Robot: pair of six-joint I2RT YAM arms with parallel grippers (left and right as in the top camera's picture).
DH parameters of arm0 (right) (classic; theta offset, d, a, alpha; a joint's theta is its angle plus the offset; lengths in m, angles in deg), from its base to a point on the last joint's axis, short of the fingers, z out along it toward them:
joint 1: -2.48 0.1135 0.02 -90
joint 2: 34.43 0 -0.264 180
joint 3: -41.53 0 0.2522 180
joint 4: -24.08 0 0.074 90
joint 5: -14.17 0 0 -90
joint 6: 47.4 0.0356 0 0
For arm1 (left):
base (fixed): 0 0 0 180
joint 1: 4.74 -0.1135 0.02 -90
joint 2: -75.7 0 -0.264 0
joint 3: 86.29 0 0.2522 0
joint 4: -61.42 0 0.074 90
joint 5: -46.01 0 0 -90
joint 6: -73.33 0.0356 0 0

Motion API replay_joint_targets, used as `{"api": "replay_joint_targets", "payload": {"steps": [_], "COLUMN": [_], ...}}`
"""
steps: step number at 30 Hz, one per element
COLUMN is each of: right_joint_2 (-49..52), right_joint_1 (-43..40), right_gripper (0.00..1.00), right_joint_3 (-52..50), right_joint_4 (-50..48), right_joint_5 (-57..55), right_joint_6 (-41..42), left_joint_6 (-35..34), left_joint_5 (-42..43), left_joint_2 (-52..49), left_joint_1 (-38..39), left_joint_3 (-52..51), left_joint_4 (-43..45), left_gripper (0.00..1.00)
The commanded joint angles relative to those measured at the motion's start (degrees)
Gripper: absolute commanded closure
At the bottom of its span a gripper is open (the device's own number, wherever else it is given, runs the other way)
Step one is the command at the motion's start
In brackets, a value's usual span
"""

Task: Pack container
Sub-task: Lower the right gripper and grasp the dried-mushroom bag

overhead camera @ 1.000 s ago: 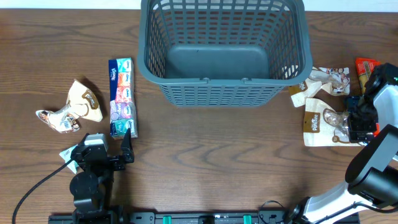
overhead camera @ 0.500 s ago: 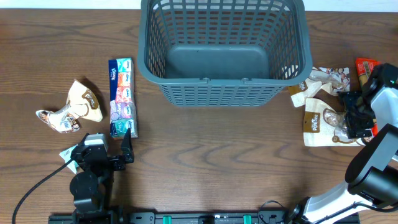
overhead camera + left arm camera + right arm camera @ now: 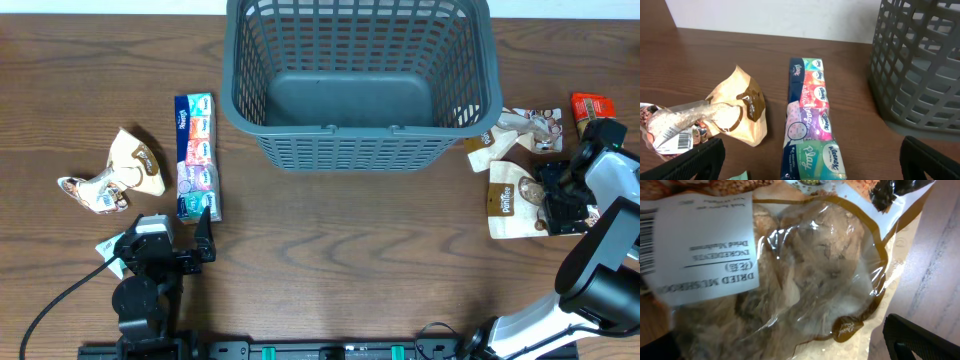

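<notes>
My right gripper is right above the dried mushroom packet (image 3: 510,198), so it will go down onto the clear middle of the packet and close its fingers there.
The container (image 3: 330,128), a large dark grey lattice basket, stands empty at the back middle of the table; its wall (image 3: 920,65) fills the right of the left wrist view. My right gripper (image 3: 552,203) is open and low over a clear dried mushroom packet (image 3: 510,198), which fills the right wrist view (image 3: 805,265). One dark finger (image 3: 920,340) shows at the lower right there. My left gripper (image 3: 160,230) is open at the front left, just short of a colourful tissue pack (image 3: 196,155) (image 3: 810,120), with its fingers (image 3: 695,160) wide apart.
One crumpled snack packet (image 3: 120,170) lies left of the tissue pack. Right of the basket lie another brown and white packet (image 3: 520,130) and a red packet (image 3: 590,105). A small pale green packet (image 3: 108,245) sits by the left arm.
My right gripper has moved mainly down, with a small shift sideways, over the dried mushroom packet. The left arm has not moved.
</notes>
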Motion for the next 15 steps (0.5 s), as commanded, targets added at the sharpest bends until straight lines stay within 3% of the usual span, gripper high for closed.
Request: {"api": "replay_joint_targets", "payload": {"steps": [1, 10, 11, 12, 13, 14, 15], "right_joint_2": [0.46, 0.46, 0.46, 0.46, 0.46, 0.46, 0.46], "right_joint_1": [0.22, 0.22, 0.22, 0.22, 0.22, 0.22, 0.20], "right_gripper": [0.01, 0.02, 0.10, 0.37, 0.73, 0.97, 0.99], "right_joint_3": [-2.01, -5.38, -5.57, -5.68, -5.81, -5.81, -5.84], "right_joint_4": [-0.83, -3.02, -3.15, -3.19, -3.30, -3.30, -3.26], "right_joint_5": [-0.11, 0.02, 0.02, 0.02, 0.02, 0.02, 0.02], "right_joint_6": [0.90, 0.94, 0.96, 0.96, 0.96, 0.96, 0.98], "left_joint_6": [-0.09, -0.09, -0.11, -0.11, -0.09, -0.09, -0.09], "left_joint_5": [0.55, 0.55, 0.55, 0.55, 0.55, 0.57, 0.57], "left_joint_2": [0.37, 0.37, 0.37, 0.35, 0.37, 0.37, 0.35], "left_joint_1": [-0.28, -0.28, -0.28, -0.28, -0.28, -0.28, -0.28], "left_joint_3": [-1.42, -1.42, -1.42, -1.42, -1.42, -1.42, -1.42], "left_joint_4": [-0.20, -0.20, -0.20, -0.20, -0.20, -0.20, -0.20], "left_gripper": [0.01, 0.01, 0.01, 0.01, 0.01, 0.01, 0.01]}}
